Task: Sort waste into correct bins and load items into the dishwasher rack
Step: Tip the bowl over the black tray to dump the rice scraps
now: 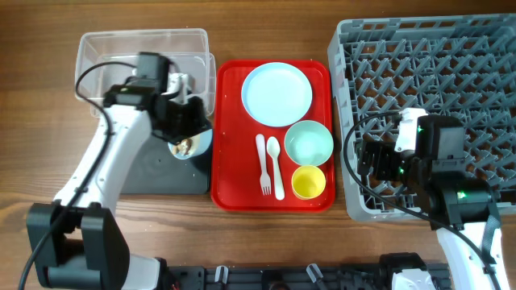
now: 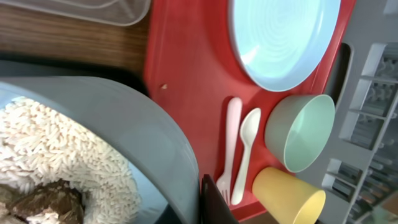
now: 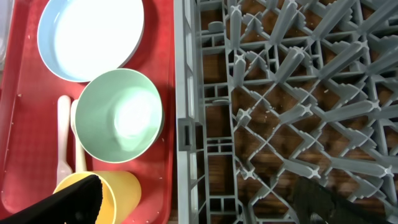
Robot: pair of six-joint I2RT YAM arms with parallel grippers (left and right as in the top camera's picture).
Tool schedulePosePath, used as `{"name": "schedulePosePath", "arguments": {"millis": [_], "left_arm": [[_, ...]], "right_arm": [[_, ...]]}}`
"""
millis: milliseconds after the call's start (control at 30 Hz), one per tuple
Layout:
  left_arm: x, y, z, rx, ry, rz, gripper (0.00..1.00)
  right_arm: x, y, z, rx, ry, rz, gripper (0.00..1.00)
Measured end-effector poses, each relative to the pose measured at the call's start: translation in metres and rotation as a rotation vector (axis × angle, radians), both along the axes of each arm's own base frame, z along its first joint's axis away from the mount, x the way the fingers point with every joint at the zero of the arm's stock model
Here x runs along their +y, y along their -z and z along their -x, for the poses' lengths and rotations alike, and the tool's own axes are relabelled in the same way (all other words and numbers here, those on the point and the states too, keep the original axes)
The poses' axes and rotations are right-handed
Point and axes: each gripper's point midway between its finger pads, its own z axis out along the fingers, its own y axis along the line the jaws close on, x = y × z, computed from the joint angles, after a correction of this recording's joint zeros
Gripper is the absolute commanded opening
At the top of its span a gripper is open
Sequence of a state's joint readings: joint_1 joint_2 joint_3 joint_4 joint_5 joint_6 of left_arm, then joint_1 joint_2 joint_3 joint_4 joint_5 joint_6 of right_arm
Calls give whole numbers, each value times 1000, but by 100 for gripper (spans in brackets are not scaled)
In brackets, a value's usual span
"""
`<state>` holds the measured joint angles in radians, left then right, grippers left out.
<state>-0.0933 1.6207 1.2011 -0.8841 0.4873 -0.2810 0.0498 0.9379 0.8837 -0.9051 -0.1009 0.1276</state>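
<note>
My left gripper tilts over the black tray (image 1: 157, 173) next, as scraps fill the bowl. The bowl then goes onto the red tray's bare strip (image 1: 235, 138) and is released.
My left gripper (image 1: 182, 127) is shut on the rim of the pale blue bowl (image 1: 201, 142) and holds it above the black tray (image 1: 157, 173). The bowl (image 2: 146, 140) holds white rice-like and brown food scraps (image 2: 62, 149); one dark finger (image 2: 213, 200) presses its rim. On the red serving tray (image 1: 230, 161) lie the pale blue plate (image 1: 276, 94), mint green bowl (image 1: 309, 142), yellow cup (image 1: 308, 182), white fork (image 1: 263, 165) and spoon (image 1: 276, 165). My right gripper (image 1: 372, 161) is open and empty over the left edge of the grey dishwasher rack (image 1: 435, 89). The wrapper and tissue are not in view.
The clear plastic tub (image 1: 141, 48) stands at the back left, just behind the black tray. The right wrist view shows the rack's left wall (image 3: 186, 124) beside the red tray, with the mint bowl (image 3: 118, 115) and yellow cup (image 3: 121, 186) close to it.
</note>
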Motion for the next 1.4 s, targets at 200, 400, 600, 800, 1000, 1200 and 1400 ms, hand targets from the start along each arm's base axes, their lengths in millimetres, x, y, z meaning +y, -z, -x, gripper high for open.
{"name": "schedulePosePath", "arguments": {"millis": [200,400,600,800,1000,1200,1400], "left_arm": [[31,18,16,-3,-40,267,4],[43,7,39,-129,-21,565,4],[66,-14,47,-320,-88,766,4],[90,-35,42,-422,-173,869,4],[92,-34,39,-425,-174,860,4],[103,-8,29,-397,-182,704,4],[89,-33,30,-460,-124,837,4]], "right_arm": [[0,0,0,0,0,0,100],[0,0,0,0,0,0,100],[0,1,1,7,0,0,100],[0,2,3,15,0,1,100],[0,2,3,15,0,1,100],[0,2,3,16,0,1,100],[0,2,3,15,0,1,100]]}}
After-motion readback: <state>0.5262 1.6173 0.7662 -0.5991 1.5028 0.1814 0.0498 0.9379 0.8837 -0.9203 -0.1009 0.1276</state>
